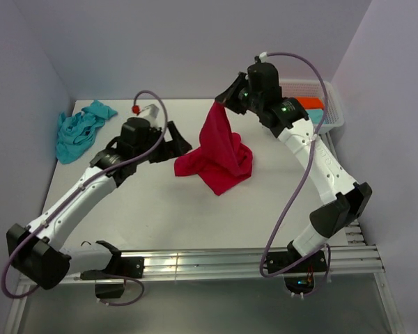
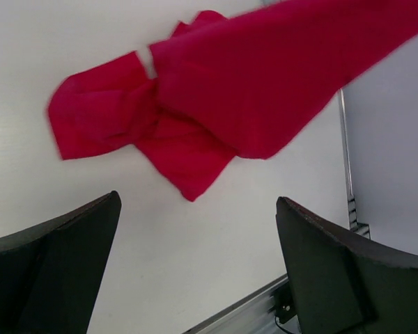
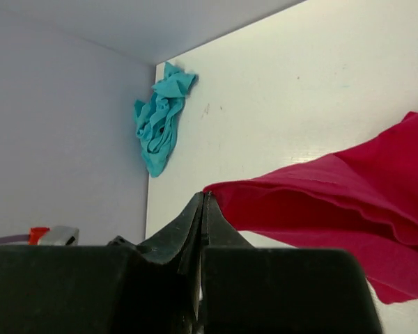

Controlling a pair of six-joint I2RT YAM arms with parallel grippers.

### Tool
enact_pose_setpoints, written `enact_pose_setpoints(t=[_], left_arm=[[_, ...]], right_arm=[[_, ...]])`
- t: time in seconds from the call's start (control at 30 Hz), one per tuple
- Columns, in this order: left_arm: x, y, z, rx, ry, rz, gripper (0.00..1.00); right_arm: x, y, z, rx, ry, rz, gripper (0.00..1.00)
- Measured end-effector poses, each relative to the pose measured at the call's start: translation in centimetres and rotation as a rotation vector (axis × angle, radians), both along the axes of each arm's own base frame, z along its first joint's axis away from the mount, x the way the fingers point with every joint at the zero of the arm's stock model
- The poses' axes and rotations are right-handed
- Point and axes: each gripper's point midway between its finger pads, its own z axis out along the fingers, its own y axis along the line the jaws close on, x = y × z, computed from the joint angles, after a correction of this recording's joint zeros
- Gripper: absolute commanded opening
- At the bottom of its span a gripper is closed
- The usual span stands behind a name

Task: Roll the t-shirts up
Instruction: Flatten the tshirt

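The red t-shirt's near corner (image 1: pixel 219 191) (image 2: pixel 190 193) sticks out on the tabletop, so my left gripper needs to go down onto it, moving back and toward the right in the top view.
The crimson red t-shirt (image 1: pixel 219 149) hangs in a peak from my right gripper (image 1: pixel 221 103), which is shut on its top edge; the lower part of the shirt still rests crumpled on the white table (image 1: pixel 160 209). In the right wrist view the jaws are pinched together on the red t-shirt (image 3: pixel 348 202) at the gripper (image 3: pixel 205 196). My left gripper (image 1: pixel 173 142) stands wide open just left of the shirt, nothing between its fingers (image 2: pixel 63 257); the red t-shirt (image 2: pixel 216 97) fills the top of its view. The turquoise t-shirt (image 1: pixel 80 129) lies bunched at the far left corner and also shows as turquoise cloth (image 3: pixel 160 118).
A white lattice basket (image 1: pixel 331 108) holding orange and turquoise cloth stands at the back right by the wall. Walls close in the left, back and right sides. A metal rail (image 1: pixel 216 261) runs along the near table edge.
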Motion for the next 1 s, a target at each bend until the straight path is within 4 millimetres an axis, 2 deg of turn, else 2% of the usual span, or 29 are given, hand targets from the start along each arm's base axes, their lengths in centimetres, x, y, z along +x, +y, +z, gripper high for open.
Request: enact_pose_setpoints(t=[0.13, 0.23, 0.27, 0.43, 0.6, 0.77, 0.83, 1.0], left_arm=[[-0.2, -5.4, 0.8, 0.006, -0.056, -0.091, 1.00], [-1.0, -8.8, 0.2, 0.022, -0.079, -0.143, 0.99], [-1.0, -9.3, 0.0, 0.025, -0.080, -0.150, 1.00], [-1.9, -13.9, -3.4, 0.089, -0.055, -0.208, 0.99], [-2.7, -15.0, -6.2, 0.123, -0.008, -0.201, 1.00], [-2.5, -14.6, -8.7, 0.145, 0.020, -0.181, 1.00], [-2.5, -15.0, -10.5, 0.167, 0.046, -0.200, 1.00], [-3.7, -16.1, -17.3, 0.355, 0.155, -0.268, 0.98]], right_arm=[[0.3, -2.0, 1.2, -0.032, 0.008, -0.031, 0.00], [1.1, -3.4, 1.8, -0.057, 0.023, -0.060, 0.00], [1.4, -3.7, 2.0, -0.061, 0.021, -0.068, 0.00], [2.4, -6.0, 4.3, -0.060, 0.002, -0.115, 0.00], [3.0, -9.0, 7.5, -0.023, -0.060, -0.161, 0.00], [2.8, -11.3, 8.7, -0.010, -0.084, -0.198, 0.00], [2.6, -12.0, 9.2, -0.004, -0.093, -0.211, 0.00], [2.3, -14.0, 10.0, 0.007, -0.111, -0.245, 0.00]])
